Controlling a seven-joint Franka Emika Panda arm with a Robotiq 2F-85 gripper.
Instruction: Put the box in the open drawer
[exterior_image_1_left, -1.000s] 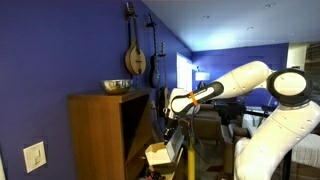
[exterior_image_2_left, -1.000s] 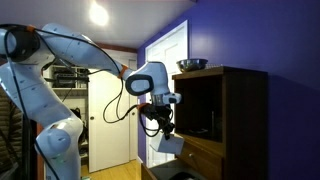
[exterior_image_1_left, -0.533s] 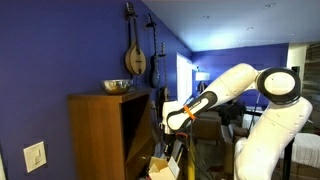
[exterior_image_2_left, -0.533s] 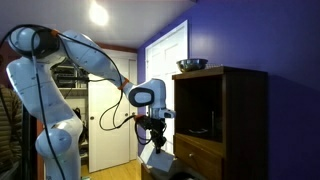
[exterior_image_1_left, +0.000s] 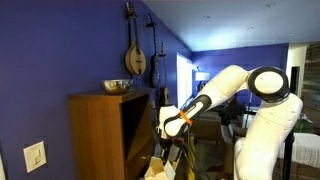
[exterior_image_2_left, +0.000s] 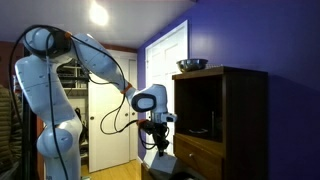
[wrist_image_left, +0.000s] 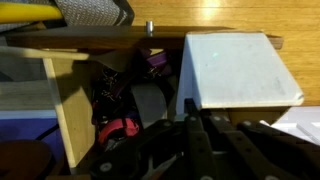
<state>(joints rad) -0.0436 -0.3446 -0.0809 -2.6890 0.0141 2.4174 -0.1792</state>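
The white box still overlaps the drawer's wooden edge, so my gripper will next move outward and down into the open drawer beside the dark items to release it.
The white box (wrist_image_left: 240, 68) fills the upper right of the wrist view, with its near edge between my dark fingers. My gripper (wrist_image_left: 190, 110) is shut on it. The open drawer (wrist_image_left: 68, 105) has pale wood walls and lies to the left and below the box, with dark and red items inside. In both exterior views the arm reaches down in front of the brown cabinet (exterior_image_1_left: 100, 130). The gripper (exterior_image_1_left: 166, 150) (exterior_image_2_left: 160, 145) holds the box (exterior_image_1_left: 157, 172) (exterior_image_2_left: 162, 165) low, at the level of the drawer (exterior_image_2_left: 195, 165).
A metal bowl (exterior_image_1_left: 117, 87) (exterior_image_2_left: 192, 65) stands on top of the cabinet. String instruments (exterior_image_1_left: 134, 55) hang on the blue wall. A white door (exterior_image_2_left: 110, 120) stands behind the arm. Furniture fills the room behind the robot.
The arm has moved down a little with the box, from just above the open drawer to the drawer. The gripper stays shut on the box.
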